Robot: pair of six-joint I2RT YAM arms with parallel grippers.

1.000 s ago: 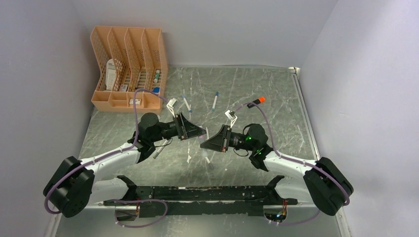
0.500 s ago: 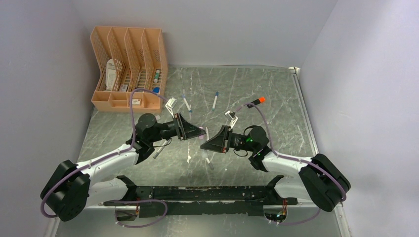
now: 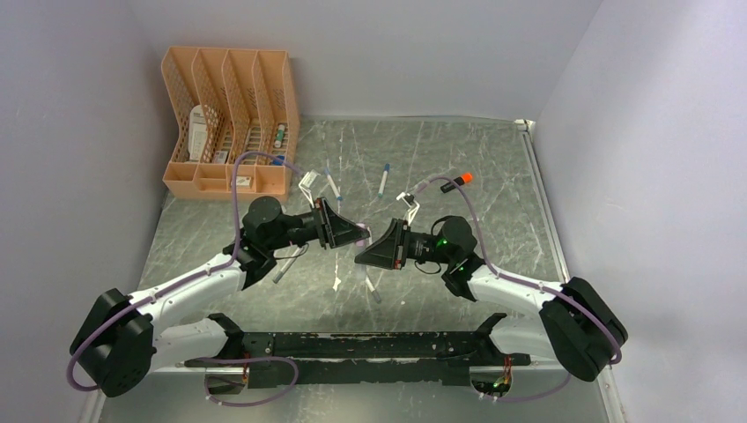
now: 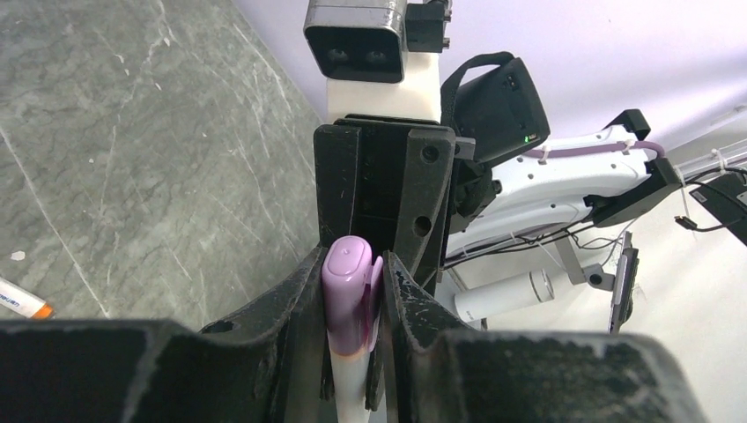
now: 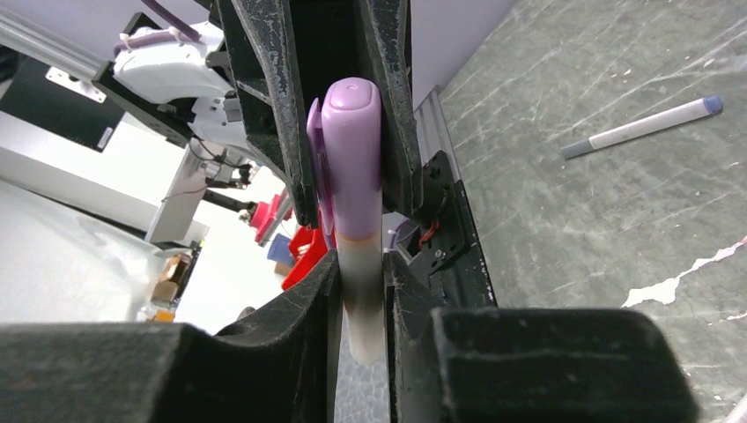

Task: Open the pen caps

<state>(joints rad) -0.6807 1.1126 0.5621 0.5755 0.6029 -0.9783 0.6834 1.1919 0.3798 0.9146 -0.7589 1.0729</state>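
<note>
The purple cap (image 4: 349,295) goes away from the right gripper in my left gripper next. It then tilts down to the tabletop for release, because the body of the pen is held separately.
A white pen with a purple cap (image 4: 349,295) hangs above the middle of the table, where my two grippers meet fingertip to fingertip. My left gripper (image 4: 352,304) (image 3: 363,239) is shut on the purple cap; its clip faces the right finger. My right gripper (image 5: 361,304) (image 3: 358,258) is shut on the white barrel (image 5: 361,273) just below the cap (image 5: 351,150), which still sits on the pen. In the top view the pen's purple cap shows between the black fingers.
On the table lie a blue-capped pen (image 3: 384,179) (image 5: 647,125), another pen (image 3: 332,185), a black marker with an orange tip (image 3: 457,181), a grey pen (image 3: 286,263) and small pieces (image 3: 373,289). An orange file organizer (image 3: 229,123) stands back left.
My left gripper has closed onto the purple cap. Both arms have shifted slightly, the right gripper a little up and left against the left one.
</note>
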